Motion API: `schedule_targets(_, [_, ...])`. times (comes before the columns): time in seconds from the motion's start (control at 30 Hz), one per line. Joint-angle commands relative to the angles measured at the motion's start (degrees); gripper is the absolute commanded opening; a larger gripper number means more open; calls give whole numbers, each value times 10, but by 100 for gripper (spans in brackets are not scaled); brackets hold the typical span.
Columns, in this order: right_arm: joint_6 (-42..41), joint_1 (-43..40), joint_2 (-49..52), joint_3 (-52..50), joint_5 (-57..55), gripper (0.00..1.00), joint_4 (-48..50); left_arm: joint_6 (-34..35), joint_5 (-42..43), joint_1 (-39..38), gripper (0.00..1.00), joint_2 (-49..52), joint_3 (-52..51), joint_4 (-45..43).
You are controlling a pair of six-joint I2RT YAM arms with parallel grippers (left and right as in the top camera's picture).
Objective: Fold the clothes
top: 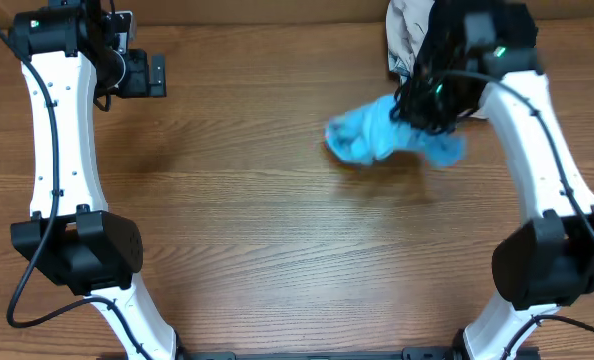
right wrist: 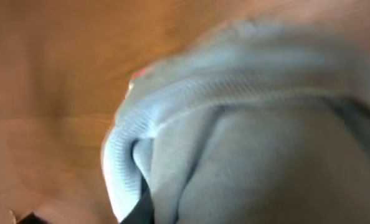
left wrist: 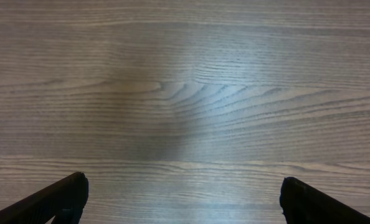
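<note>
My right gripper holds up the bunched blue garment, and next it should raise it, carry it outward and lower it onto the pile at the table's far edge (top: 412,36).
A crumpled light blue garment (top: 382,135) hangs bunched in the overhead view at the right middle of the wooden table (top: 257,220). My right gripper (top: 424,103) is shut on the blue garment's right part and holds it up. In the right wrist view the blue cloth (right wrist: 247,130) fills the right and lower part of the frame and hides most of the fingers. My left gripper (top: 152,75) is open and empty at the far left; the left wrist view shows its fingertips (left wrist: 184,193) wide apart over bare wood.
A pile of black and pale clothes (top: 409,30) lies at the far right edge behind the right arm. The arm bases stand at the near left and near right.
</note>
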State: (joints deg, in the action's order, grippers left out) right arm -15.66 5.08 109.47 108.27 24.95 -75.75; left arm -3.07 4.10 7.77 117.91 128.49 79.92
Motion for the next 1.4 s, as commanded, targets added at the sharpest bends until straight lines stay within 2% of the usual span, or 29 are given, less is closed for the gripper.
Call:
schedule_targets(0.0, [37, 0, -31, 163, -59, 4, -26, 5, 4, 1, 100, 0, -2, -4])
schedule_targets(0.17, [42, -5, -31, 262, -182, 4, 14, 5, 4, 1, 100, 0, -2, -10])
schedule_targets(0.33, [76, -26, -28, 268, -242, 4, 120, 5, 4, 1, 100, 0, -2, -12])
schedule_targets(0.63, [87, -96, 33, 268, -232, 4, 253, 5, 4, 1, 100, 0, -2, -23])
schedule_targets(0.8, [112, -116, 118, 268, -207, 4, 325, 5, 4, 0, 100, 0, -2, -31])
schedule_targets(0.9, [106, -119, 159, 268, -173, 4, 328, 5, 4, 0, 100, 0, -2, -31])
schedule_targets(1.03, [18, -122, 185, 268, -209, 6, 227, 5, 5, 0, 100, 0, -2, -30])
schedule_targets(1.13, [19, -134, 185, 268, -190, 27, 160, 5, 5, 0, 100, 0, -2, -26])
schedule_targets(1.27, [25, -155, 186, 267, -152, 73, 82, 5, 5, 0, 100, 0, -2, -26])
schedule_targets(1.37, [46, -165, 181, 267, -119, 93, 32, 5, 4, 0, 100, 0, -2, -24])
